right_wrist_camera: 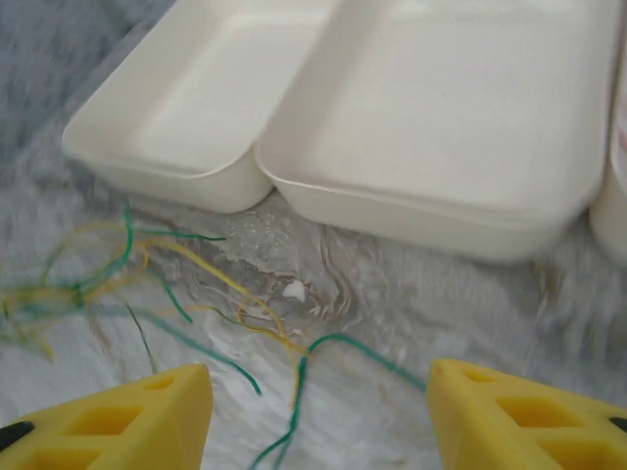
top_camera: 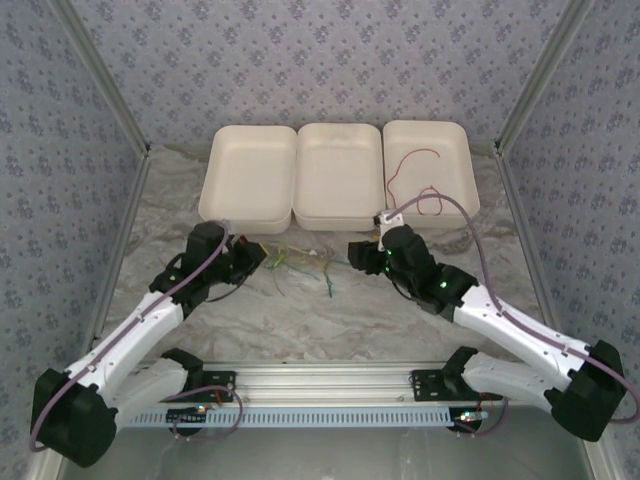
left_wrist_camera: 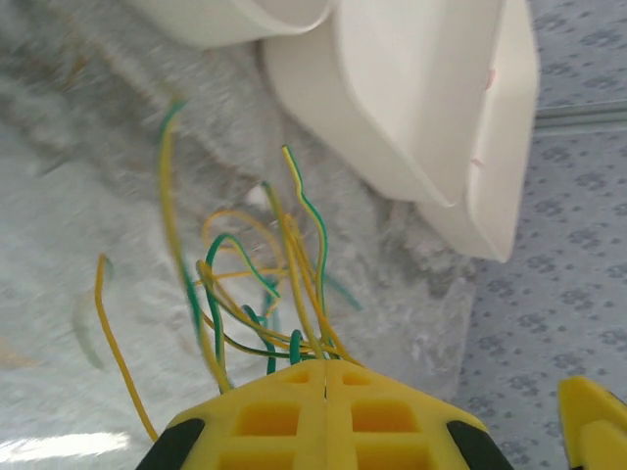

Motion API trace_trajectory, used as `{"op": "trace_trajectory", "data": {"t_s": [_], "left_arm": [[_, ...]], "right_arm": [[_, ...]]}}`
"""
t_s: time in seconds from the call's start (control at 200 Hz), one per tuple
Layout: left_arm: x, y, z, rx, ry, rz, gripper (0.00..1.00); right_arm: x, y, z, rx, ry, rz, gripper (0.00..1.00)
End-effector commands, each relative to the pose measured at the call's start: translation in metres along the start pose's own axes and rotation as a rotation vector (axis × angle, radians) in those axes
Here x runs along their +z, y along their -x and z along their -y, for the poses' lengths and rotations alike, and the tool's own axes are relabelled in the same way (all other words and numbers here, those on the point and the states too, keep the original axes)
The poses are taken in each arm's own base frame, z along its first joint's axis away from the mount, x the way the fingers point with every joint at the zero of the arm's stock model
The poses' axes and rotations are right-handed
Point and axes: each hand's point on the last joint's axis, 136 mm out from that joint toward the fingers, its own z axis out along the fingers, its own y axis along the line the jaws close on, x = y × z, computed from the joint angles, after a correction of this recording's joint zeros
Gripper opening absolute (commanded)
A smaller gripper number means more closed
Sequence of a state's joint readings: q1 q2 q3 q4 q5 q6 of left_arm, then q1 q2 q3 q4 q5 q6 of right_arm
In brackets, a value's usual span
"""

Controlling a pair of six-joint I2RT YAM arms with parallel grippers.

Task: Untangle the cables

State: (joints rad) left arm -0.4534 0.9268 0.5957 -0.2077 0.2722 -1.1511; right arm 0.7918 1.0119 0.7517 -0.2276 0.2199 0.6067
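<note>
I should move my right gripper back and down over the doubled green cable's near end point(top_camera: 330, 290) point(right_wrist_camera: 274, 454) and close it there, because that end sticks out of the tangle.
A loose tangle of thin green and yellow cables point(top_camera: 298, 262) lies on the marbled table in front of the white trays. My left gripper point(top_camera: 262, 253) sits at the tangle's left end. In the left wrist view, that left gripper point(left_wrist_camera: 325, 364) is shut on a bunch of green and yellow cables point(left_wrist_camera: 306, 284) that fan out from its tips. My right gripper point(top_camera: 358, 252) is at the tangle's right end. In the right wrist view, the right gripper point(right_wrist_camera: 318, 392) is open, and a green cable point(right_wrist_camera: 302, 377) lies on the table between its fingers. A red cable point(top_camera: 415, 158) lies in the right tray.
Three white trays stand side by side at the back: left point(top_camera: 250, 210), middle point(top_camera: 340, 212) and right point(top_camera: 455, 140). Patterned walls with metal rails close in both sides. A metal rail point(top_camera: 330, 380) runs along the near edge between the arm bases.
</note>
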Motion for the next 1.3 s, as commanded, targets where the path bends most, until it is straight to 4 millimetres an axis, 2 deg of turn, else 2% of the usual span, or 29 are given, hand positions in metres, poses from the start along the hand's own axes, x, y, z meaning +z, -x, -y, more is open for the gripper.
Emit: {"op": "trace_trajectory", "data": {"t_s": [0.0,0.1,0.225,0.31,0.36,0.435,0.53,0.635,0.859,1.014,1.089,1.194,1.294], "left_arm": [[-0.007,0.001,-0.007,-0.053,-0.024,0.041,0.00],[-0.012,0.000,-0.016,-0.057,-0.015,0.063,0.00],[-0.017,0.002,-0.018,-0.051,-0.024,0.092,0.00],[-0.015,0.002,-0.018,-0.043,-0.020,0.084,0.00],[-0.012,0.000,-0.019,-0.043,-0.022,0.071,0.00],[-0.011,-0.002,-0.021,-0.046,-0.017,0.061,0.00],[-0.010,-0.002,-0.023,-0.046,-0.013,0.063,0.00],[-0.010,-0.002,-0.022,-0.045,-0.018,0.062,0.00],[-0.007,-0.002,-0.023,-0.041,-0.008,0.059,0.00],[-0.003,0.000,-0.027,-0.039,0.017,0.061,0.00],[-0.001,0.003,-0.027,-0.033,0.027,0.069,0.00],[-0.002,0.012,-0.033,0.005,0.090,0.112,0.00],[-0.008,0.031,-0.059,0.072,0.253,0.194,0.00]], "right_arm": [[0.021,-0.060,0.026,0.475,-0.131,-0.162,0.58],[0.033,-0.065,0.012,0.558,-0.138,-0.185,0.55],[0.033,-0.069,0.003,0.408,-0.244,-0.216,0.51],[0.033,-0.088,0.000,0.284,-0.297,-0.258,0.53],[0.039,-0.103,-0.009,0.215,-0.280,-0.297,0.56],[0.049,-0.125,-0.012,0.141,-0.305,-0.366,0.57],[0.061,-0.136,-0.019,0.066,-0.299,-0.385,0.59],[0.069,-0.144,-0.013,-0.007,-0.374,-0.406,0.57],[0.088,-0.148,-0.003,-0.087,-0.433,-0.404,0.33],[0.091,-0.151,0.004,-0.112,-0.453,-0.414,0.12],[0.084,-0.147,0.011,-0.130,-0.475,-0.409,0.00],[0.067,-0.137,0.020,-0.165,-0.475,-0.382,0.00],[0.043,-0.126,0.037,-0.181,-0.501,-0.361,0.00]]}}
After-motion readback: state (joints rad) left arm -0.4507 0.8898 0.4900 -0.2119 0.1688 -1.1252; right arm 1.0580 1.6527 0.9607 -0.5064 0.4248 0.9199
